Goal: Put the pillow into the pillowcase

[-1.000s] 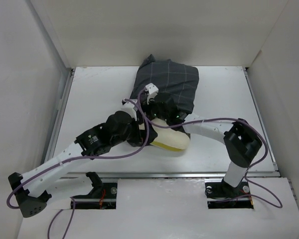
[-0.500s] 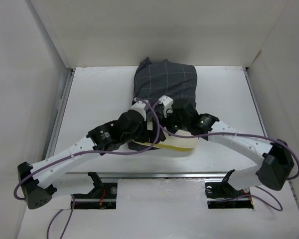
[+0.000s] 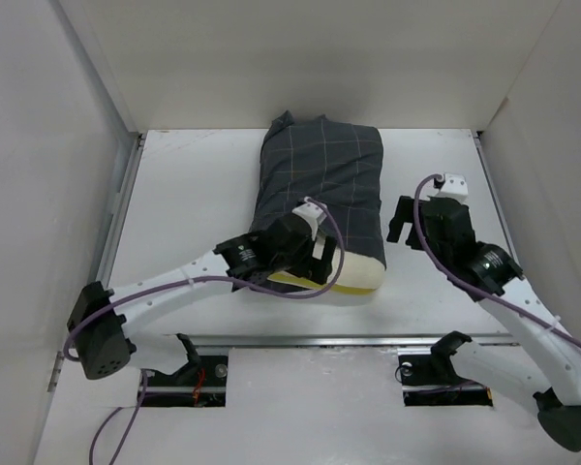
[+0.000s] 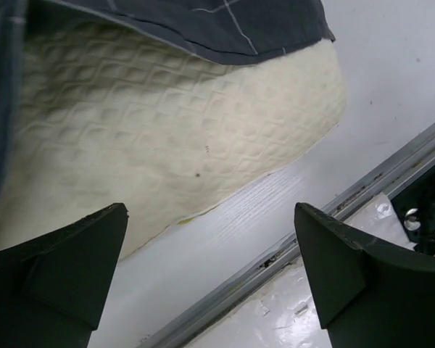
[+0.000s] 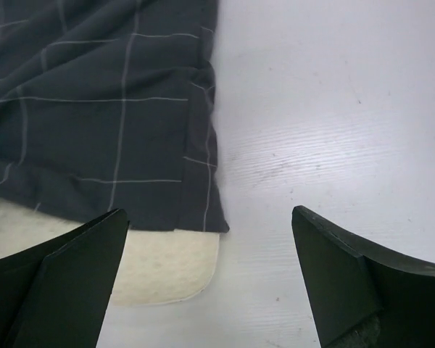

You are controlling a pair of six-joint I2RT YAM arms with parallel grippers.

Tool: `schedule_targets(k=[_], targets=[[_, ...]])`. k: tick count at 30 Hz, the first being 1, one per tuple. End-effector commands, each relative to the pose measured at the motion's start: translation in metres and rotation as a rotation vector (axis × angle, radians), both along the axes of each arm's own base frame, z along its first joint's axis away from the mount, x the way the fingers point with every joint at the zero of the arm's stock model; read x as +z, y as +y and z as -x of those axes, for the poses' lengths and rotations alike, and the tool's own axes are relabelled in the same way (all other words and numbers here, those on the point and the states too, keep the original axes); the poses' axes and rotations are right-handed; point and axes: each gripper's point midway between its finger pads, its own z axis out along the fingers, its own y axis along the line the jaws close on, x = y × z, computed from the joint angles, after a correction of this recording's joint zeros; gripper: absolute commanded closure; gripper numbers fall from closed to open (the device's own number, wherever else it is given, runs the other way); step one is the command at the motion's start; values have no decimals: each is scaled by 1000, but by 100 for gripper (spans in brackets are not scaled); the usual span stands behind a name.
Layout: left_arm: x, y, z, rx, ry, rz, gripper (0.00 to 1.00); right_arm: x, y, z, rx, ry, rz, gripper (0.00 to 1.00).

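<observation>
My left gripper needs to lower and shift onto the pillow's cream and yellow edge [image 3: 345, 288] [image 4: 228, 194], since that edge lies below the gripper's fingers and to their right in the top view.
The dark grid-check pillowcase [image 3: 320, 179] lies at the back middle of the table, covering most of the cream quilted pillow [image 3: 356, 279]. Only the pillow's near end sticks out of the opening. My left gripper [image 3: 321, 263] is open and empty, hovering over that exposed end. In the left wrist view the pillow [image 4: 167, 138] sits under the pillowcase hem [image 4: 203, 22], beyond my gripper [image 4: 210, 254]. My right gripper [image 3: 404, 221] is open and empty, right of the pillowcase. The right wrist view shows the pillowcase [image 5: 109, 109], the pillow's corner [image 5: 167, 268] and my gripper [image 5: 210, 261].
White walls enclose the table on the left, back and right. A metal rail [image 3: 368, 339] runs along the table's front edge, also in the left wrist view [image 4: 312, 225]. Bare white tabletop [image 5: 326, 130] lies right of the pillowcase.
My right arm has let go and swung away to the right. My left gripper has slid toward the pillow's near end. The pillowcase now reaches further over the pillow.
</observation>
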Motion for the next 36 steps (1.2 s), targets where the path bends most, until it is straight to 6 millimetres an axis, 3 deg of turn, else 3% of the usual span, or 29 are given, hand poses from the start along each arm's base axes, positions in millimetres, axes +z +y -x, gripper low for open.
schedule_targets(k=[1,6,8,10,13,17,19,20,22,23,24,27,28,31,32,35,36], targets=[[22,-34,-6,-86,-114,54,0,-20,-18,-15,-127,53,46,0],[-25,-59,-4,-129,-90,-71,0,-26,-47,-50,-228,53,-1,0],[-44,-72,-7,-110,-81,-131,0,-26,-40,-59,-177,58,-77,0],[-64,-69,-20,-29,-118,-235,0,-27,-42,-65,-159,49,-86,0],[-62,-67,-39,91,-188,-315,0,-43,-40,-60,-131,97,-67,0],[-86,-69,-50,114,-207,-400,0,-64,-36,-54,-108,143,-70,0],[-113,-71,-50,101,-183,-467,0,-71,-28,-51,-71,160,-92,0],[-121,-71,-52,104,-182,-487,10,-75,-26,-50,-61,167,-97,0],[-145,-64,-58,125,-162,-552,58,-75,-24,-49,-50,161,-106,0],[-148,-63,-60,141,-166,-569,100,-83,-23,-48,-43,170,-109,0],[-148,-57,-67,182,-161,-579,100,-82,-23,-47,-42,158,-112,0],[-113,-50,-82,319,-209,-526,100,-88,-21,-54,-35,136,-111,0],[-85,-42,-82,359,-241,-476,100,-93,-22,-55,-31,141,-102,0],[-37,-26,-90,452,-318,-368,100,-92,-2,-61,128,111,-85,1],[-11,-19,-93,471,-339,-308,100,-93,1,-63,156,109,-77,1],[32,-11,-105,514,-374,-213,100,-101,4,-65,197,115,-60,4],[38,-10,-107,522,-389,-213,100,-102,5,-66,197,106,-61,4]])
